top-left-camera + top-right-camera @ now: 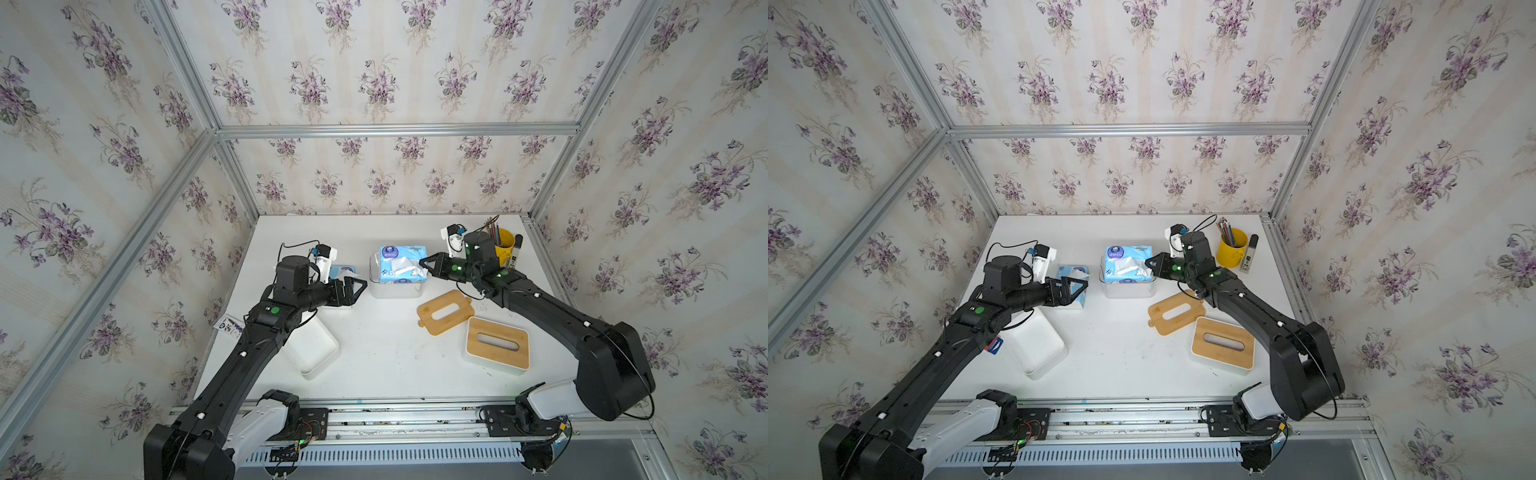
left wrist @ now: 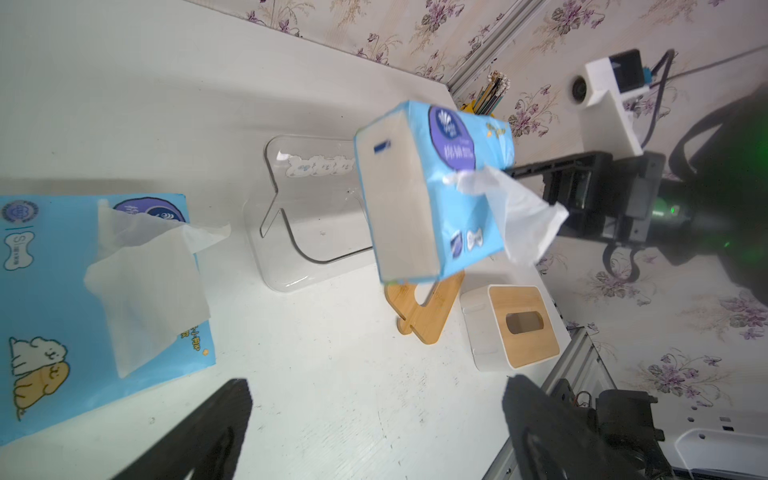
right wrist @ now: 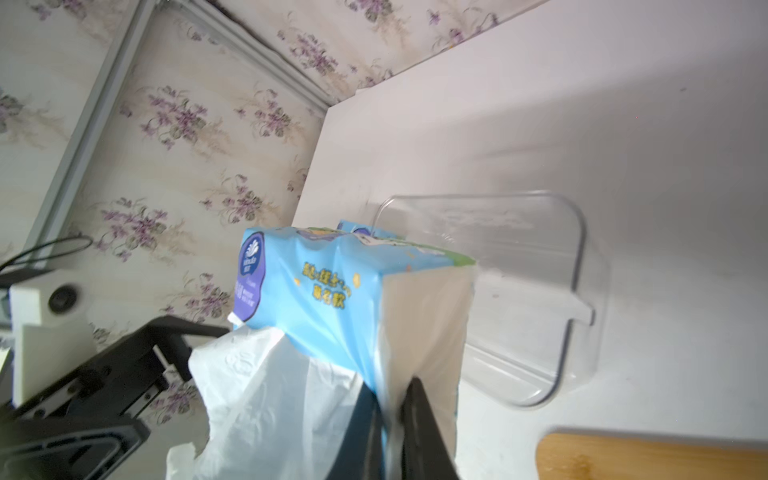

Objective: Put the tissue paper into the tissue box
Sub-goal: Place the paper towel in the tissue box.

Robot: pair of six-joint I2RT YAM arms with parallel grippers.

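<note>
My right gripper lowers next, pack and all, into the clear plastic tissue box [image 1: 392, 291] [image 3: 516, 312], which stands empty below the gripper, and releases the pack's end there.
A blue tissue paper pack [image 1: 401, 264] [image 1: 1127, 262] hangs tilted just above the clear plastic tissue box [image 1: 392, 291] [image 1: 1128, 291] at the back middle of the table. A white sheet sticks out of the pack's top. My right gripper [image 1: 424, 262] [image 3: 390, 384] is shut on the pack's end, pinching its wrapper. In the left wrist view the pack [image 2: 432, 195] floats in front of the empty clear box [image 2: 307, 232]. My left gripper [image 1: 359, 286] [image 2: 376, 388] stands open and empty, left of the box and apart from the pack.
A second blue tissue pack [image 1: 344, 271] [image 2: 41, 311] lies behind my left gripper. An open white box [image 1: 311, 345] sits under the left arm. A loose bamboo lid [image 1: 444, 311], a white box with a bamboo lid [image 1: 496, 345] and a yellow pencil cup [image 1: 503, 245] stand at the right.
</note>
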